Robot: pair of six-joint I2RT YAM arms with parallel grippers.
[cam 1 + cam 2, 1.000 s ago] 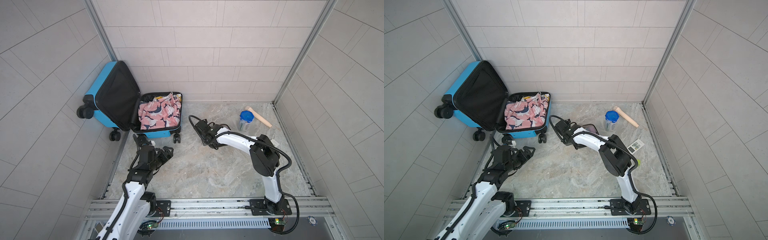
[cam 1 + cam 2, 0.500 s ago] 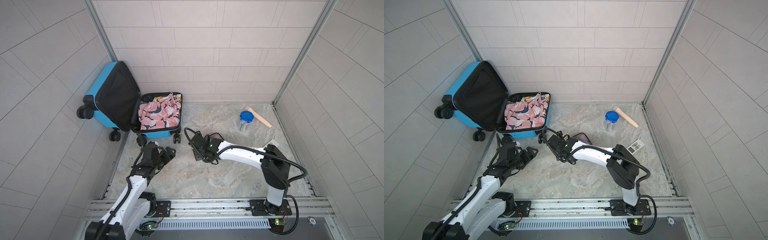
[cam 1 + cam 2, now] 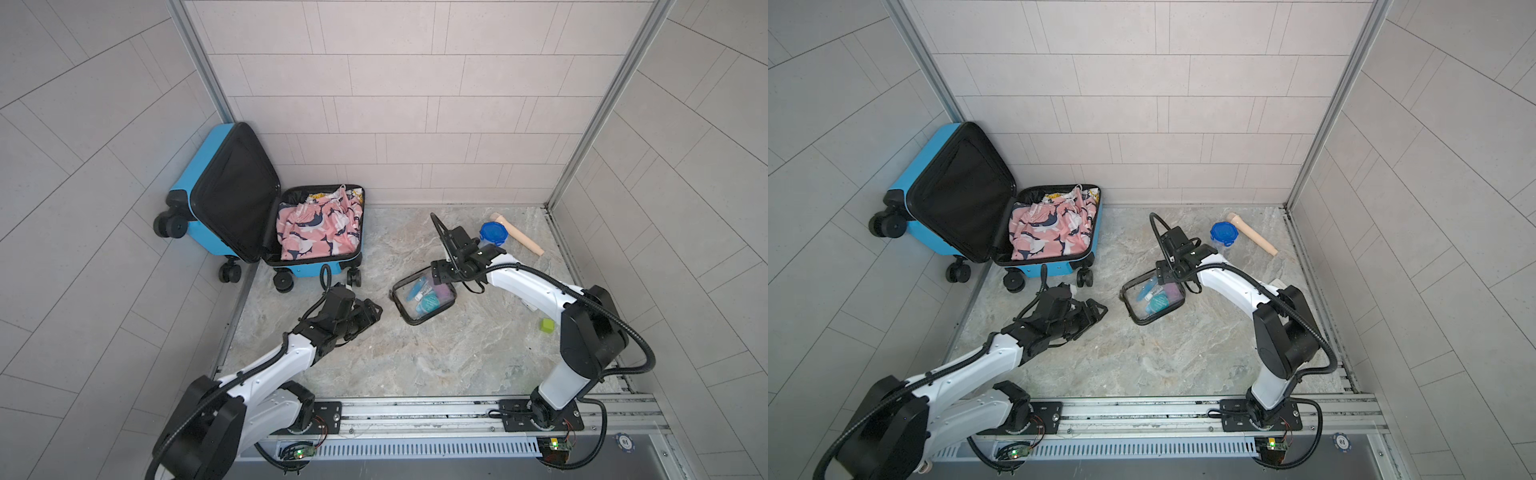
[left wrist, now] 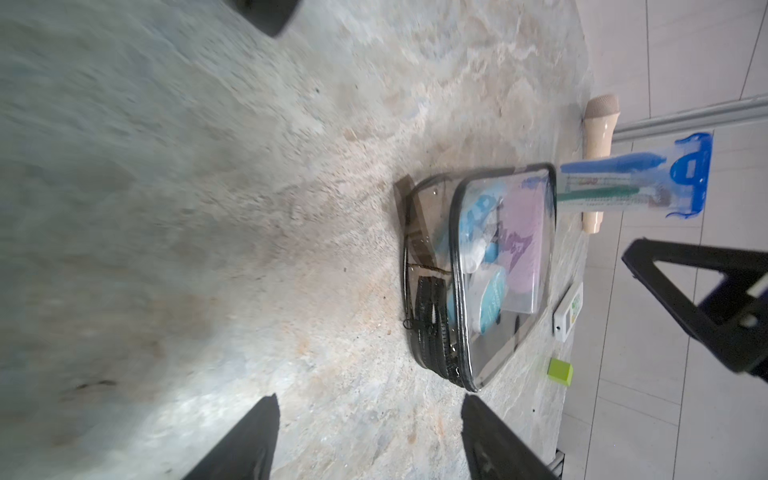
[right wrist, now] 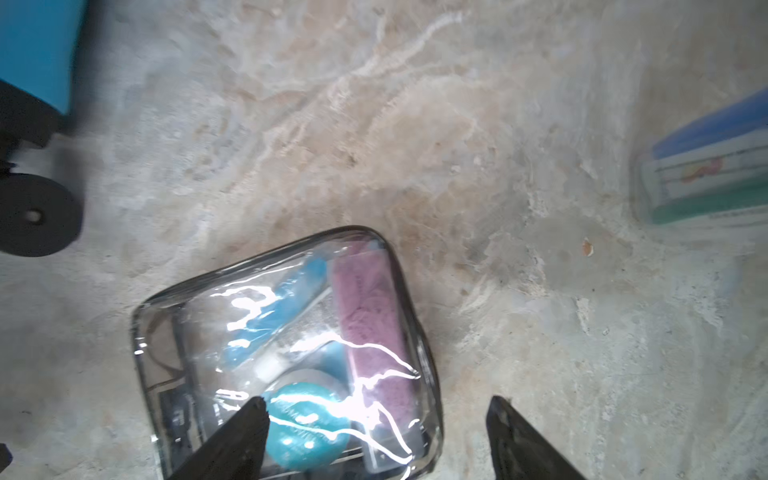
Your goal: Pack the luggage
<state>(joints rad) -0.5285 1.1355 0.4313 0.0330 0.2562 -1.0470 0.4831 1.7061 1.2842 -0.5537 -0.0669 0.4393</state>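
Observation:
My right gripper will next move down and slightly back and close at the pouch's trimmed edge by the pink packet [image 3: 453, 293] [image 5: 429, 376], because that edge is below its open fingers.
The luggage [image 3: 308, 271] [image 3: 1055, 268] is a blue suitcase lying open at the back left, lid up against the wall, with a pink patterned garment [image 3: 318, 226] [image 3: 1050, 230] inside. A clear black-trimmed pouch [image 3: 424, 297] [image 3: 1152, 297] [image 4: 498, 266] [image 5: 291, 353] of toiletries lies flat on the floor in the middle. My right gripper [image 3: 441, 277] [image 3: 1166, 272] [image 5: 376, 402] hovers open over the pouch's far right corner, holding nothing. My left gripper [image 3: 372, 311] [image 3: 1098, 309] [image 4: 370, 399] is open and low over the floor, a short way left of the pouch.
A clear jar with a blue lid [image 3: 493, 235] [image 3: 1224, 232] and a beige handle-shaped object [image 3: 517, 235] [image 3: 1252, 235] lie at the back right. A green cube [image 3: 547, 325] [image 4: 560, 372] and a small white device [image 4: 568, 309] sit near the right wall.
My right gripper carried the pouch forward, opened and let it go on the floor, then drew back to the right. My left gripper moved right, toward the pouch.

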